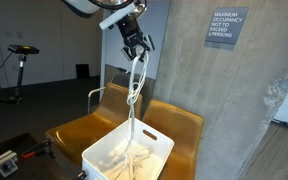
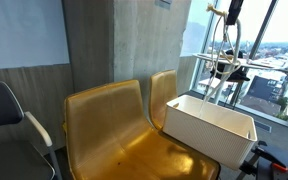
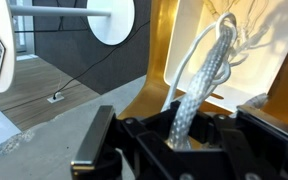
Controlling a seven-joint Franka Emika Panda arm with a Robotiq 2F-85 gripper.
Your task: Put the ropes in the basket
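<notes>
The loops of the white braided ropes hang above the basket's rim, so the gripper next needs to go down toward the basket's open top (image 1: 130, 150) (image 3: 248, 56) below it and let go of the ropes there.
My gripper (image 1: 136, 43) hangs high above the basket (image 1: 160, 152), shut on a cream rope (image 1: 135, 85) that drops in a long loop into the bin. In the wrist view the braided rope (image 3: 196, 85) runs out from between the black jaws (image 3: 182, 140) down toward the white basket (image 3: 180, 45). More rope lies coiled inside the basket (image 1: 122, 158). In an exterior view the gripper (image 2: 230, 14) shows near the top edge with the rope loops (image 2: 222, 60) dangling over the basket (image 2: 209, 128).
The basket rests on one of two amber chairs (image 1: 86, 128) beside a concrete pillar (image 1: 204, 90). A second amber chair (image 2: 114, 130) stands alongside, with a dark chair (image 2: 6, 115) further off. A camera on a stand stands in the background.
</notes>
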